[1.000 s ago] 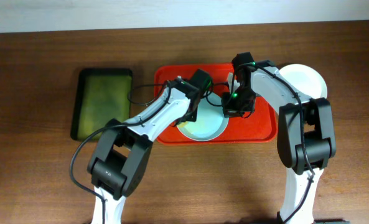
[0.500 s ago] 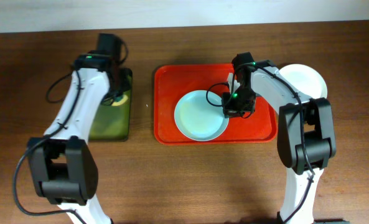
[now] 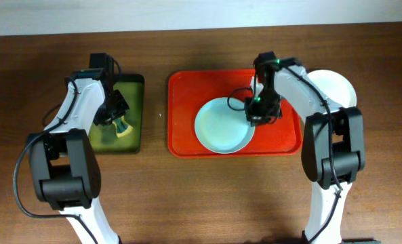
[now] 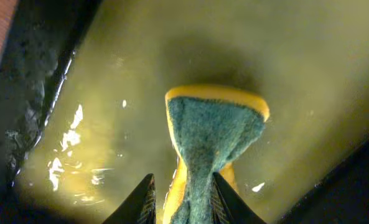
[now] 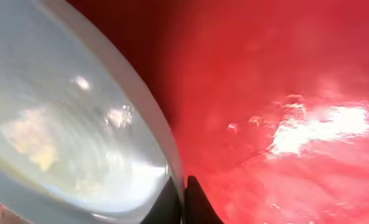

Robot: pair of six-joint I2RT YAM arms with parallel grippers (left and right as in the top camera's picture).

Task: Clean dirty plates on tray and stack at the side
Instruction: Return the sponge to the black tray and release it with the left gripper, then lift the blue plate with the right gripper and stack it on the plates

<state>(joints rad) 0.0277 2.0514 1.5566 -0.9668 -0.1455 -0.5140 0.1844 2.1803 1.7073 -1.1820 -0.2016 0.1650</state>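
My right gripper will lift to the right in the overhead view, then lower and release on top of the white-cream plate (image 3: 336,87), which lies beside the tray.
A pale blue plate (image 3: 221,127) lies on the red tray (image 3: 180,102). My right gripper (image 3: 256,115) is shut on the plate's right rim; the right wrist view shows the rim (image 5: 153,118) pinched between the fingertips (image 5: 183,193) over the red tray floor (image 5: 284,93). A white-cream plate (image 3: 336,87) lies on the table right of the tray, partly hidden by my right arm. My left gripper (image 3: 116,120) is over the dark green tray (image 3: 129,88) and has let go of a yellow and green sponge (image 4: 212,130), seen between its open fingers (image 4: 183,202).
The green tray's wet floor (image 4: 78,124) holds yellowish liquid. Brown wooden table (image 3: 201,196) surrounds both trays.
My left arm swung from the plate on the red tray over to the green tray with the sponge. The plate shifted slightly right in my right gripper.
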